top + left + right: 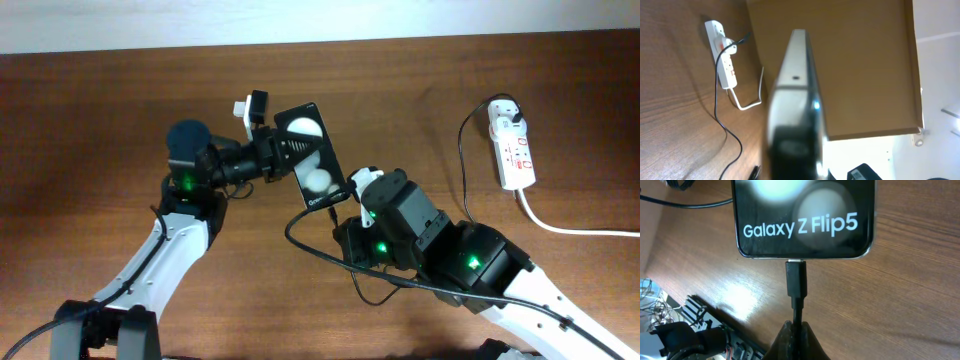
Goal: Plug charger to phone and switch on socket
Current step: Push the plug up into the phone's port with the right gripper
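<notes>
The cable's tip is in its port, so the left gripper will next move down, tilting downward, to lay the phone (310,155) on the bare tabletop below and release it.
The phone (310,155) is a black flat slab with two white round shapes, held above the table by my left gripper (272,150), which is shut on its upper end. In the left wrist view its edge (795,100) fills the middle, blurred. In the right wrist view its face (802,225) reads "Galaxy Z Flip5". My right gripper (799,330) is shut on the charger cable just behind its black tip (796,280), which sits in the phone's bottom port. The thin black cable (465,170) runs to a white adapter (508,118) plugged into the white socket strip (515,150), which also shows in the left wrist view (722,55).
The strip's thick white cord (570,228) runs off to the right edge. A loop of the black charger cable (310,240) lies on the wooden table in front of the right arm (470,265). The table's far edge runs along the top.
</notes>
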Robot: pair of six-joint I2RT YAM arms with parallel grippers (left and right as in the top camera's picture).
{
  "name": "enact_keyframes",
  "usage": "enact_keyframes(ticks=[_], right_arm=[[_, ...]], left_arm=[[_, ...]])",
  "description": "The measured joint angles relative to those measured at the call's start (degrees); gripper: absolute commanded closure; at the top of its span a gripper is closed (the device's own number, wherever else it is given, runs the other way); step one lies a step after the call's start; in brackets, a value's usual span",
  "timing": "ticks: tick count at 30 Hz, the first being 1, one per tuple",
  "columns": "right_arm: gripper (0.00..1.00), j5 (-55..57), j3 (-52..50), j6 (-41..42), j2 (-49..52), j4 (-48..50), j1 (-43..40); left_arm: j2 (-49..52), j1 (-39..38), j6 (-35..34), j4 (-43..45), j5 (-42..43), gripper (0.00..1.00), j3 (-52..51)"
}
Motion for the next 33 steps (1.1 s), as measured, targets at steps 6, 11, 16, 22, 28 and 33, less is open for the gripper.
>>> enact_keyframes(ticks=[6, 11, 16, 22, 28, 33], right_arm=[[0.62, 1.6, 0.1, -0.2, 0.0, -0.3, 0.0], [0.64, 4.3, 0.1, -0.9, 4.2, 0.4, 0.3], [0.76, 5.9, 0.0, -3.4, 8.3, 6.6, 4.8], [0.96, 9.0, 0.0, -4.3, 8.5, 7.7, 4.8], [0.96, 7.9, -0.1, -4.3, 8.5, 10.3, 5.3], [0.74, 6.5, -0.1, -6.1, 8.5, 10.3, 5.7]], left_arm=[[0.0, -2.1, 5.9, -0.3, 1.5, 1.0, 0.0], [0.0, 3.6, 9.8, -0.4, 0.2, 1.0, 0.0], [0.0, 4.6, 10.1, -0.6, 0.5, 1.0, 0.0], [0.0, 4.6, 10.4, -0.9, 3.3, 1.0, 0.0], [0.0, 6.0, 10.4, -0.4, 6.2, 1.0, 0.3], [0.0, 5.7, 12.3, -0.9, 9.8, 1.0, 1.0]])
